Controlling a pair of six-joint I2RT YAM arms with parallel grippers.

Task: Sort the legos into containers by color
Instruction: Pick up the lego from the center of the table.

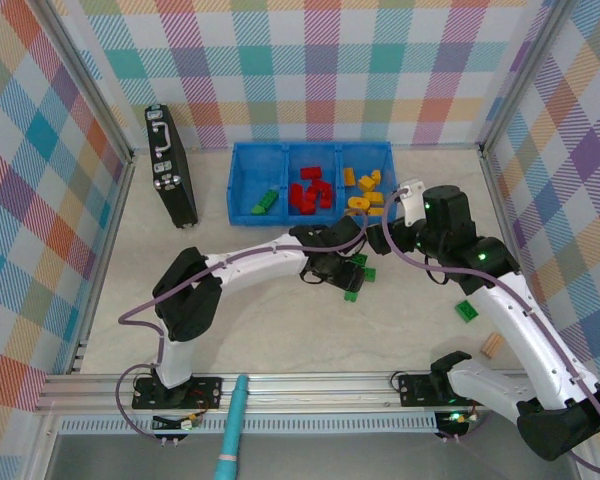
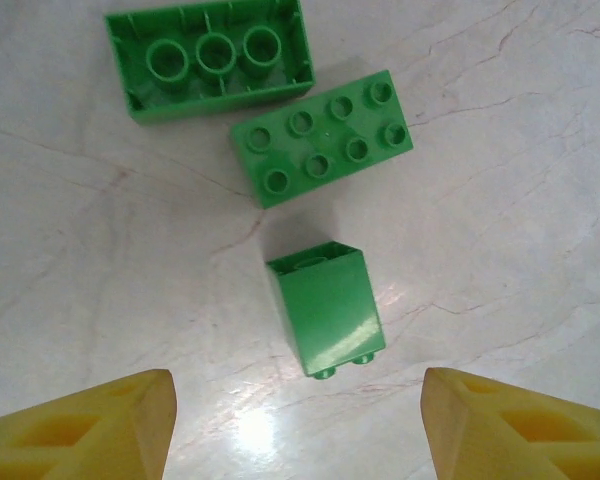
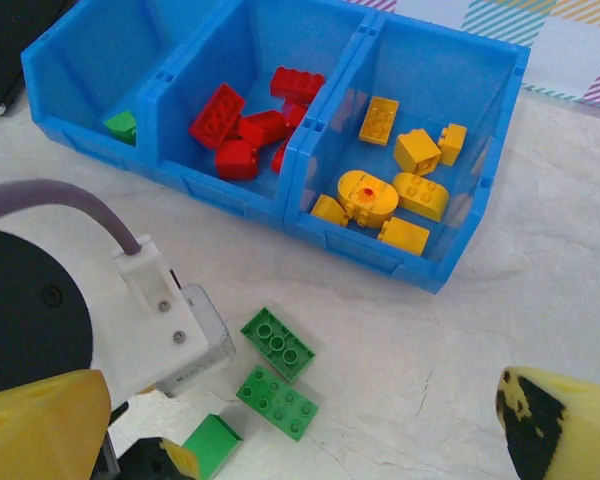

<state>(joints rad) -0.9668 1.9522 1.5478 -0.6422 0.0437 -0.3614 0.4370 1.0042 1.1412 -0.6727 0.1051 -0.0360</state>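
Observation:
The small green lego lies tilted. My left gripper should next lower onto it and turn slightly to set its fingers along the lego's long sides.
Three green legos lie close together on the table: one upside down, one studs-up and a small one on its side. My left gripper is open just short of the small one, with nothing between its yellow fingers. From above, the left gripper hovers over this cluster. My right gripper is open and empty near the blue containers. They hold a green brick on the left, red bricks in the middle and yellow ones on the right.
Another green brick lies at the right by the right arm, with a tan wooden block nearer the front. A black case stands left of the tray. Checked walls enclose the table.

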